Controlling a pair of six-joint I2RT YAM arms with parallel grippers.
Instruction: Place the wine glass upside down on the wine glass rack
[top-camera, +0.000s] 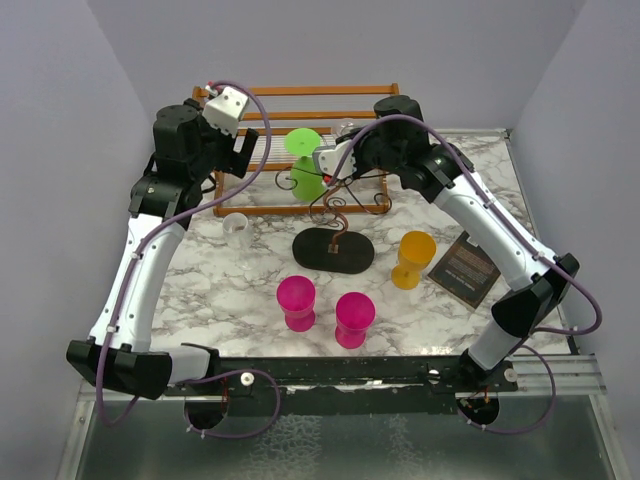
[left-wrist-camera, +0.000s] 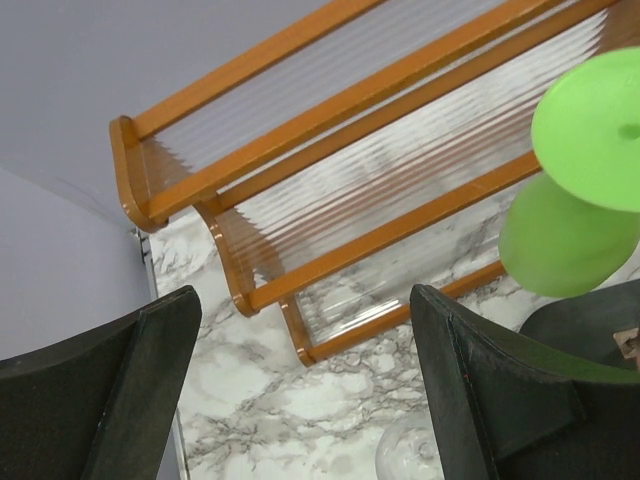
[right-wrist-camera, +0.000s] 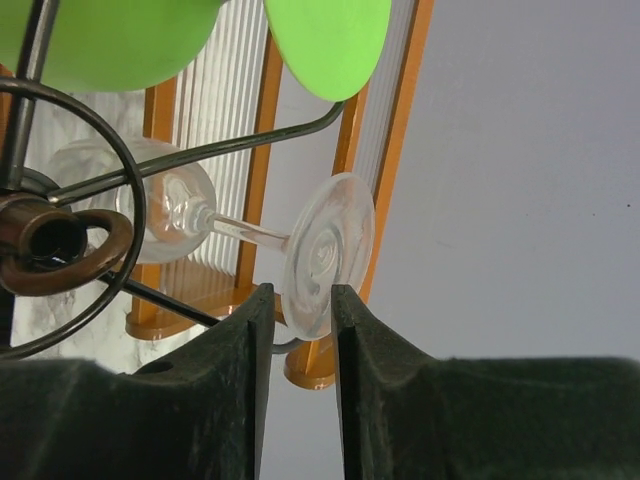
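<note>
The left gripper faces the shelf, so it tilts down next and lowers back onto the second clear glass's rim (top-camera: 229, 222), which lies below it toward my base.
My right gripper (top-camera: 332, 160) (right-wrist-camera: 302, 293) is shut on the rim of the foot of a clear wine glass (right-wrist-camera: 325, 250), held upside down with its foot (top-camera: 345, 127) uppermost. Its bowl (right-wrist-camera: 170, 215) and stem lie against a wire arm of the wine glass rack (right-wrist-camera: 200, 152), a dark scroll stand (top-camera: 340, 205) on a black oval base (top-camera: 335, 250). A green wine glass (top-camera: 305, 165) (left-wrist-camera: 585, 110) (right-wrist-camera: 110, 40) hangs upside down on the rack. My left gripper (top-camera: 245, 150) (left-wrist-camera: 305, 295) is open and empty above the table's back left.
An orange-brown slatted wooden shelf (top-camera: 300, 95) (left-wrist-camera: 330, 120) stands behind the rack. A second clear glass (top-camera: 235, 225) (left-wrist-camera: 410, 455) stands under my left gripper. Two pink glasses (top-camera: 297, 302) (top-camera: 354, 318), an orange glass (top-camera: 413, 258) and a dark card (top-camera: 465, 268) are in front.
</note>
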